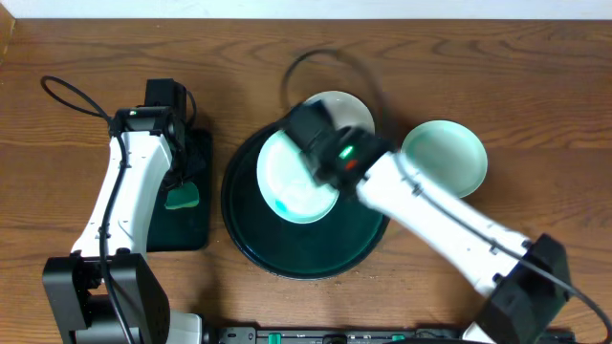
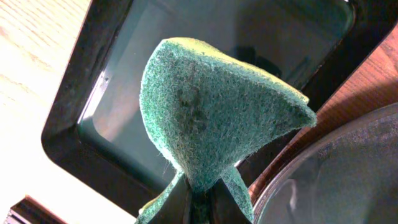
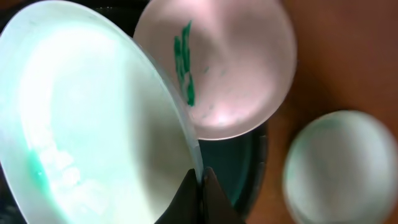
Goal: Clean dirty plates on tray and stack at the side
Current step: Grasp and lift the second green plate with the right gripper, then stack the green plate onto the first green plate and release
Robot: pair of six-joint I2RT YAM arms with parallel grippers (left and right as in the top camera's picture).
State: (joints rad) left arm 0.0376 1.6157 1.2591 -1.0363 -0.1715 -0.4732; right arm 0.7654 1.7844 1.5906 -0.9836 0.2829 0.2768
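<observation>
The plate in my right gripper needs to swing to the right in the overhead view next and go down onto the matching mint plate (image 3: 341, 169) below to stack there. Then I need to release it.
The large round dark tray (image 1: 249, 244) sits at the table's middle. My right gripper (image 1: 316, 143) is shut on the rim of a mint plate (image 1: 287, 182) with a teal smear, holding it tilted over the tray; it also shows in the right wrist view (image 3: 93, 124), pinched by the gripper (image 3: 200, 180). A white plate (image 1: 349, 107) with a teal smear (image 3: 184, 62) lies at the tray's far edge. Another mint plate (image 1: 445, 156) rests on the table to the right of the tray. My left gripper (image 2: 199, 205) is shut on a green sponge (image 2: 205, 106) above the rectangular tray.
A small rectangular dark tray (image 1: 196, 225) lies left of the round tray, under my left arm. A black cable (image 1: 67, 96) loops at the far left. The round tray's rim (image 2: 323, 168) shows at the right of the left wrist view.
</observation>
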